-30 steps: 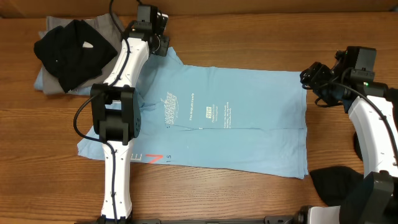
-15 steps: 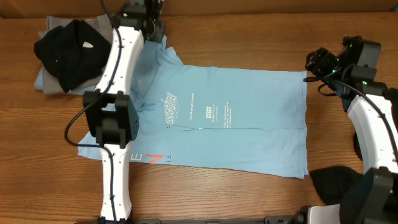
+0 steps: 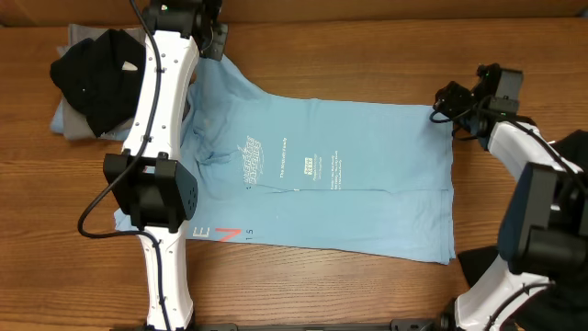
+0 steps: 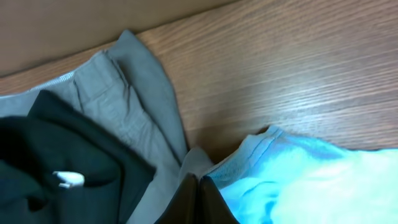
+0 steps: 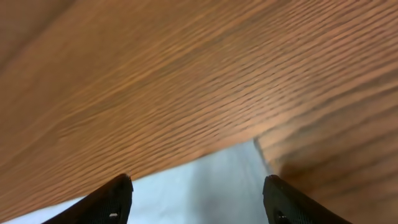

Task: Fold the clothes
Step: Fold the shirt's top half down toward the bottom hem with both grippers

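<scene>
My right gripper needs to move down next onto the T-shirt's free far corner (image 3: 445, 113) (image 5: 239, 167) and close on the fabric, because the corner lies just below, between its open fingers.
A sky-blue T-shirt (image 3: 349, 175) with white and red lettering lies spread mostly flat on the wooden table. My left gripper (image 3: 217, 46) is at the shirt's far-left corner and is shut on the blue fabric. In the left wrist view the closed gripper (image 4: 199, 200) pinches the T-shirt's edge (image 4: 298, 180). My right gripper (image 3: 447, 99) hovers open over the shirt's far-right corner. In the right wrist view that gripper (image 5: 198, 190) straddles the pale shirt corner (image 5: 211, 180) with nothing held.
At the far left lies a pile of clothes: a black garment (image 3: 96, 78) on top of a grey one (image 3: 78, 35) and a pale blue one (image 3: 62, 121). Another black cloth (image 3: 485, 267) lies at the front right. The table's back edge runs just behind my left gripper.
My left gripper has moved up, lifting the shirt's corner with it. My right gripper has moved left, onto the shirt's far-right corner.
</scene>
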Tool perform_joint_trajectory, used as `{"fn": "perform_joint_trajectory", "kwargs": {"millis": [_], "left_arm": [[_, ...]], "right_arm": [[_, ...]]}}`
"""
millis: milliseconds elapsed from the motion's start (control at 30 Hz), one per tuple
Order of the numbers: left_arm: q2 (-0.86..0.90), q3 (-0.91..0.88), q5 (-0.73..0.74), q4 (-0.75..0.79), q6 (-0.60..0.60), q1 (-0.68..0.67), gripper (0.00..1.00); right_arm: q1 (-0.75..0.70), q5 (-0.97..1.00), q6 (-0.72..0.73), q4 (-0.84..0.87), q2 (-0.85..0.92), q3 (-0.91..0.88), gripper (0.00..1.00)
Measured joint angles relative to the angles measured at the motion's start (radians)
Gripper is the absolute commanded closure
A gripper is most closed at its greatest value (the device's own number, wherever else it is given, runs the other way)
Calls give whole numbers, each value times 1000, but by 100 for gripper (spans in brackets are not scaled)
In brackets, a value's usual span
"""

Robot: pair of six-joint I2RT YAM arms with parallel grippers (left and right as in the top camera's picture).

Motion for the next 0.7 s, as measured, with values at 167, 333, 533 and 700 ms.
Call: {"fn": "perform_joint_trajectory", "kwargs": {"millis": [167,333,533,700], "left_arm": [[-49,0,-8,-55,0,0,96],[-131,0,-11,-107,0,0,96],[-177,0,-12,-169,-1,0,96],[-177,0,-11,-202,-4,0,96]], "right_arm": [[0,56,-12,50,78,0,28],[0,79,-23,92,114,5,30],[5,76,-26,104,127,12,52],[6,47,-27,105,132,13,61]]}}
